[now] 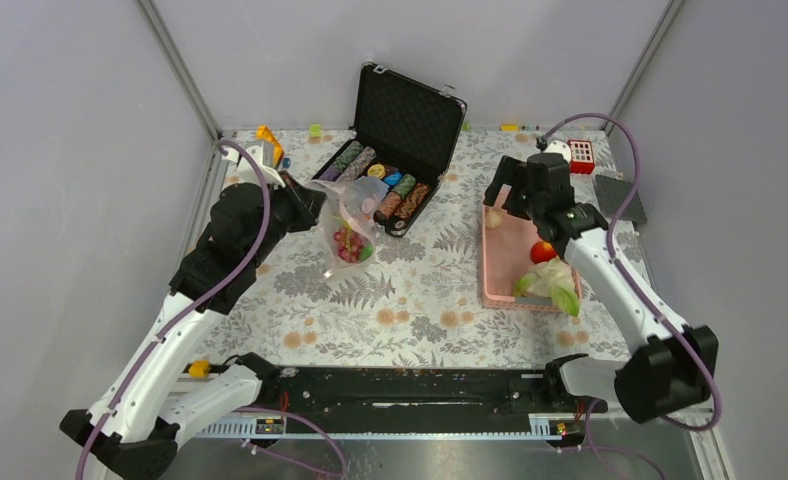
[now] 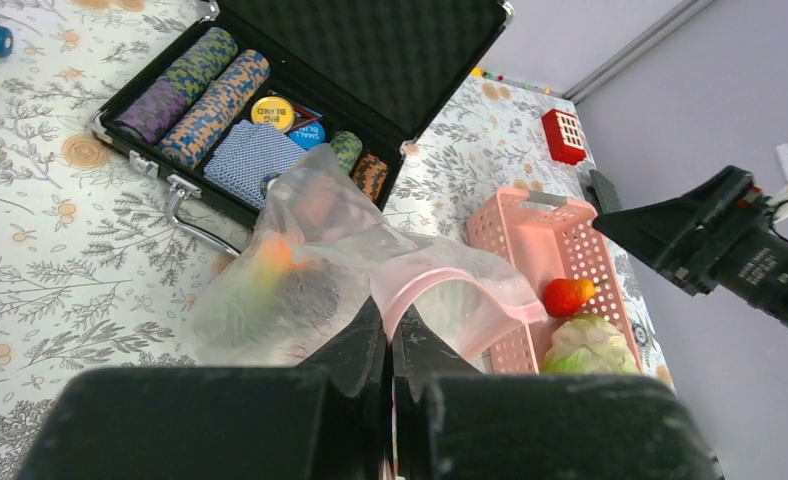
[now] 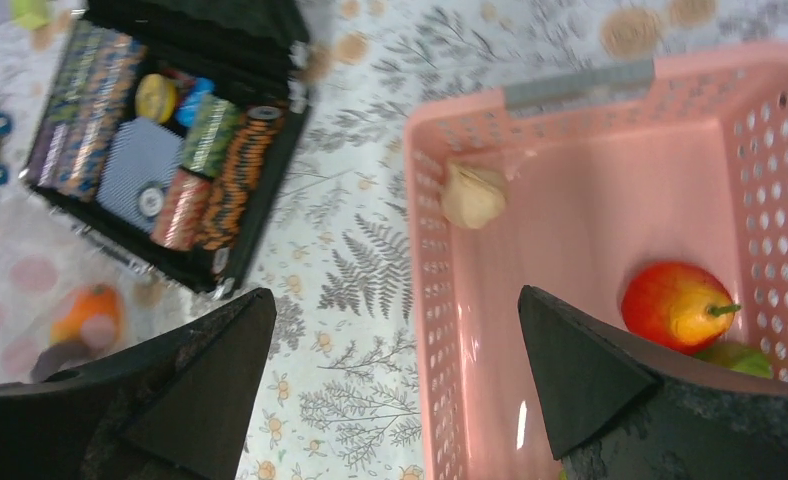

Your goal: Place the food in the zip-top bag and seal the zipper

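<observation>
My right gripper needs to turn next and go down into the pink basket (image 3: 425, 250) to close around the small pale piece, because that piece is well apart from the red fruit.
My left gripper (image 2: 400, 322) is shut on the pink zipper (image 2: 450, 285) of the clear zip-top bag (image 2: 300, 270) and holds it up above the table, mouth gaping. An orange-green mango (image 2: 275, 255) and red-pink grapes (image 2: 305, 297) show through the bag (image 1: 345, 228). My right gripper (image 3: 395, 300) is open and empty, and hangs over the left wall of the pink basket (image 3: 425, 250). In the basket lie a red fruit (image 3: 675, 303), a small pale piece (image 3: 473, 195) and white-green leafy pieces (image 1: 552, 285). From above, the right gripper (image 1: 508, 187) is at the basket's far left corner.
An open black case of poker chips (image 1: 395, 150) stands just behind the bag. Small toys (image 1: 270, 140) lie at the back left, a red block (image 1: 581, 153) and a dark pad (image 1: 620, 198) at the back right. Grey walls close in both sides.
</observation>
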Robot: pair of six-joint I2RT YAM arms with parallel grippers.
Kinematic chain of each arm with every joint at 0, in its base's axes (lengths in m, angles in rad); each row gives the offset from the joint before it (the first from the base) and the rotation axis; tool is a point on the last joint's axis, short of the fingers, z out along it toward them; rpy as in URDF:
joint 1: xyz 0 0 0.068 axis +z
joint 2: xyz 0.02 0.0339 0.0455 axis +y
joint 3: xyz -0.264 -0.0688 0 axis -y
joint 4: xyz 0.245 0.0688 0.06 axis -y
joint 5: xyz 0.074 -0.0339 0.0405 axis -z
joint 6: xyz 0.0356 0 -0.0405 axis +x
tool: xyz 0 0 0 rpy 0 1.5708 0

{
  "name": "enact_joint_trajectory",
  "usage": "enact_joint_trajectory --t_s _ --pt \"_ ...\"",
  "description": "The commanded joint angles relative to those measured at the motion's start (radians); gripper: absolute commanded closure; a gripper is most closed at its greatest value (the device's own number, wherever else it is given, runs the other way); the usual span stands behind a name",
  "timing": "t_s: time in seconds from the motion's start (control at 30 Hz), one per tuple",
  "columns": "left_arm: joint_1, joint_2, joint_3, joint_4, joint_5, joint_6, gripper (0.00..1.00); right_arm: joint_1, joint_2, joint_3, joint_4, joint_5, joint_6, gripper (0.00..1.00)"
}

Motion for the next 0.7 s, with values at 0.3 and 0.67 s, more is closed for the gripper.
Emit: enact_joint_trajectory --t_s 0.3,0.67 --pt "0.004 0.043 0.032 0.015 -0.062 0.014 1.0 -0.201 0.365 0.03 0.086 -0.171 0.3 0.0" --pt "0.004 0.046 0.048 -0.018 -0.117 0.03 1.0 -0.202 0.531 0.049 0.166 -0.179 0.429 0.0"
